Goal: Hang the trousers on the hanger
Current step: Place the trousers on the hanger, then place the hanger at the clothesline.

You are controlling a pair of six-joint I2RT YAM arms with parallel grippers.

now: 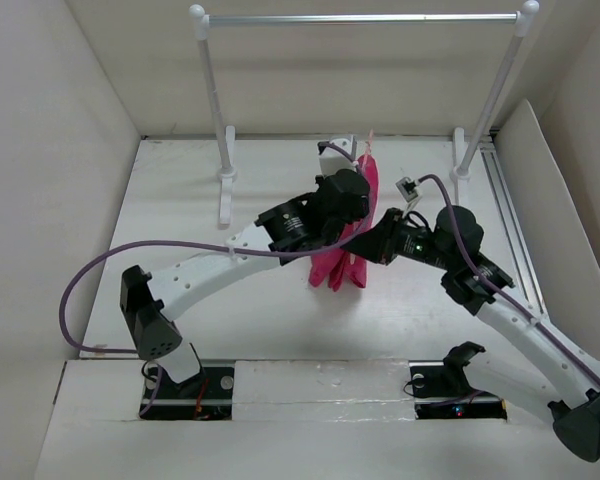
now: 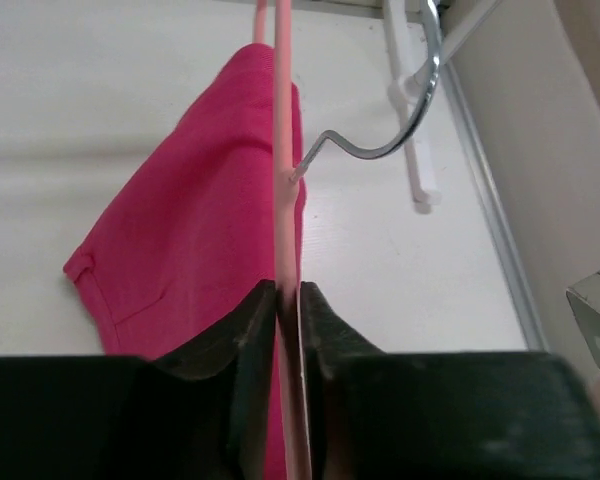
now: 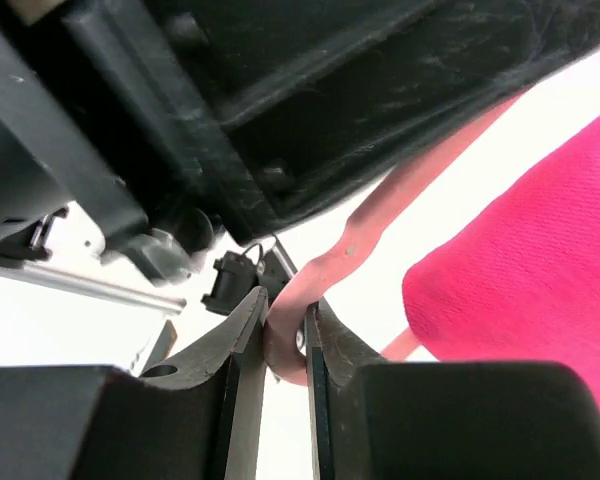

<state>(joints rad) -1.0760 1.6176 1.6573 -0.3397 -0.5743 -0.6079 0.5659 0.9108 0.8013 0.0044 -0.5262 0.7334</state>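
Note:
My right gripper holds the hanger point(image 1: 366, 150) and should next lift outward and release it on the silver bar's end point(image 1: 495, 18), because this end is higher and to the gripper's right in the top view.
The magenta trousers point(image 1: 348, 262) hang folded over the pale-pink hanger point(image 1: 366, 150), held up above the middle of the table. My left gripper point(image 1: 352, 190) is shut on the hanger's frame; in the left wrist view the thin pink bar point(image 2: 283, 150) runs between the jaws, with the silver hook point(image 2: 400, 120) to the right and the trousers point(image 2: 200, 240) draped to the left. My right gripper point(image 1: 372, 240) is shut on the hanger's curved corner point(image 3: 310, 300), with the trousers point(image 3: 520, 260) at the right of that view.
A white-posted rack with a silver bar point(image 1: 360, 18) stands at the back, its feet point(image 1: 226, 175) on the white table. White walls enclose the left, the back and the right. A metal rail point(image 1: 510, 220) runs along the right side.

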